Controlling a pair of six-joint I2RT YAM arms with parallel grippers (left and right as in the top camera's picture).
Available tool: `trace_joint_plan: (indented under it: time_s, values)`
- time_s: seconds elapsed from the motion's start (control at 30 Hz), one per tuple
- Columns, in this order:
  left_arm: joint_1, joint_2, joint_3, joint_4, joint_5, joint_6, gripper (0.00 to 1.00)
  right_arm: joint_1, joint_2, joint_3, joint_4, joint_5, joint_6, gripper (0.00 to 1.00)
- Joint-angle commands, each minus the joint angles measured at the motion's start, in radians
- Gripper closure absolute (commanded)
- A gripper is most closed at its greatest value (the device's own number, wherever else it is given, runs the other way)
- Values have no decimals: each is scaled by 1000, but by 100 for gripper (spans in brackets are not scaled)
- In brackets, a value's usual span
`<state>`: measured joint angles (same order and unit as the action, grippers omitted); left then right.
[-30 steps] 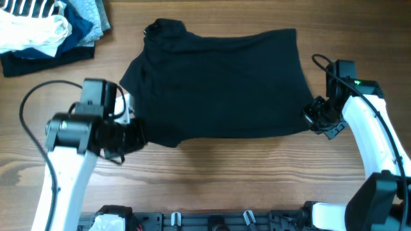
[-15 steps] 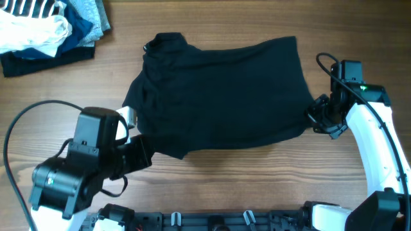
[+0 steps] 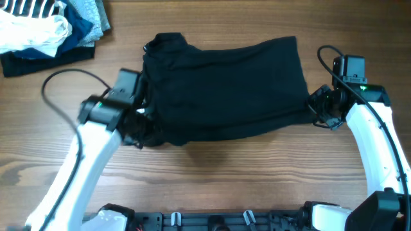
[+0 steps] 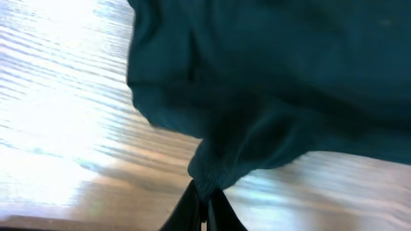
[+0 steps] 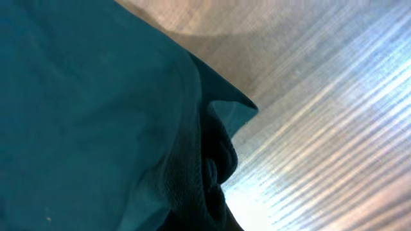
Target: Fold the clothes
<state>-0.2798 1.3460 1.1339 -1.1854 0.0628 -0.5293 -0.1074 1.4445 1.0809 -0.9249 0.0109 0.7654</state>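
Observation:
The left gripper will next carry the pinched corner outward over the garment's flat side part (image 3: 156,94) (image 4: 164,54) and let go there, because the hem still hangs nearer.
A dark, nearly black garment (image 3: 225,86) lies spread across the middle of the wooden table. My left gripper (image 3: 146,131) is shut on its near left corner, and the left wrist view shows the cloth (image 4: 270,83) pinched between the closed fingers (image 4: 204,208). My right gripper (image 3: 316,114) is shut on the near right corner. In the right wrist view the fabric (image 5: 96,109) bunches over the fingers (image 5: 212,212) and hides them. The near hem is lifted and drawn toward the far side.
A pile of other clothes (image 3: 45,29), white, blue and dark pieces, sits at the far left corner. The arm bases and a rail (image 3: 212,221) run along the near edge. Bare wood (image 3: 244,173) lies in front of the garment.
Both grippers have carried the near hem away from the front edge toward the far side. The left arm has swung up and inward, and the garment looks narrower front to back.

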Motion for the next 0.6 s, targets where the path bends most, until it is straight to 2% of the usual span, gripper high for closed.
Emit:
trace_joint_plan:
  time_s: [0.0,0.33,0.57]
  values:
    - [6,94,-4,61,-127,-11,96,-2,-11,-8,39,8,-5,96]
    - [147,137,-4,290,-134,2,96,-2,80,-10,75,8,1,95]
    - [153,179,-4,406,-101,1,96,-2,168,-10,104,8,21,96]
